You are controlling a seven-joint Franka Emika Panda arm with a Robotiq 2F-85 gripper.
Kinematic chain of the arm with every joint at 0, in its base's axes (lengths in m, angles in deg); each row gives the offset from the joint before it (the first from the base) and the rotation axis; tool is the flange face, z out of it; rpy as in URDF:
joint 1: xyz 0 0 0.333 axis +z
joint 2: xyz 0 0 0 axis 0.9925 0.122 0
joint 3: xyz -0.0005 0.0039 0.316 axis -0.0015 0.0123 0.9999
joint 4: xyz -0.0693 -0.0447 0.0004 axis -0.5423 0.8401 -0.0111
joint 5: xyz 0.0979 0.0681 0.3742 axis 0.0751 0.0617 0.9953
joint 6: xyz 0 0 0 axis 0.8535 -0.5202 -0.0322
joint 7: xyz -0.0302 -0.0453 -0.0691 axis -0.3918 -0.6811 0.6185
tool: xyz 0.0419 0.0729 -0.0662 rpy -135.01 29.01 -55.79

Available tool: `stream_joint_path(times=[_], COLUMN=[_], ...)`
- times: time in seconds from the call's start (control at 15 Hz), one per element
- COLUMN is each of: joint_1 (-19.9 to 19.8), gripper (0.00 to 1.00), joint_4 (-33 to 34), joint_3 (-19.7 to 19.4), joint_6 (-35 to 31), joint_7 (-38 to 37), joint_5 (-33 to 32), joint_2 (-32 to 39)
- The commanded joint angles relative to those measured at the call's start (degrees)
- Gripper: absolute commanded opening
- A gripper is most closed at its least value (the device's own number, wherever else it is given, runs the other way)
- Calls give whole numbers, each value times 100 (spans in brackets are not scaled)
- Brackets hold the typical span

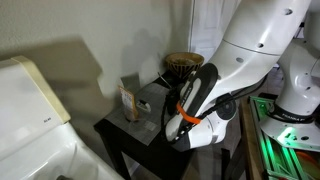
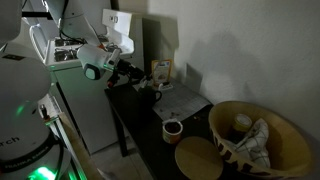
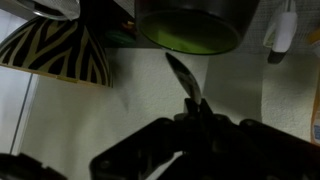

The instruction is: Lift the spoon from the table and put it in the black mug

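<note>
The gripper moves toward the top of the wrist view next, bringing the spoon point(image 3: 180, 72) into the black mug's greenish opening point(image 3: 195, 39), then releases it, because the spoon's tip only reaches the mug's rim.
In the wrist view my gripper point(image 3: 197, 103) is shut on the handle end of a dark spoon point(image 3: 180, 72). The spoon's bowl points toward the black mug point(image 3: 188, 30), which shows a greenish inside at the top of the frame. The spoon is held at the rim of the mug, with the pale wall behind it. In an exterior view the gripper point(image 2: 140, 82) hangs over the far end of the black table point(image 2: 150, 135), and the small mug point(image 2: 172, 128) stands nearer the camera. In an exterior view the gripper point(image 1: 176, 124) is low over the table point(image 1: 125, 135); the mug is hidden there.
A large tan bowl point(image 2: 255, 140) and a beige round flat board point(image 2: 198, 158) stand beside the mug. The tan bowl's striped side shows in the wrist view point(image 3: 60, 50). A small box point(image 1: 129, 100) stands near the wall. A white appliance point(image 1: 30, 110) is beside the table.
</note>
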Motion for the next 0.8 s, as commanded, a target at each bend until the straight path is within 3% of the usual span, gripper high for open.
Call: stream_joint_path(times=[0.0,0.53,0.73], joint_1=[-311,-300,-403], gripper=[6,6,1], joint_4=[2,29,66], joint_3=[297,284,367], joint_6=[-156,-151,-150], joint_7=[-17,-17,-86], joint_5=[-116,-112,-156], joint_2=[-21,-3,59])
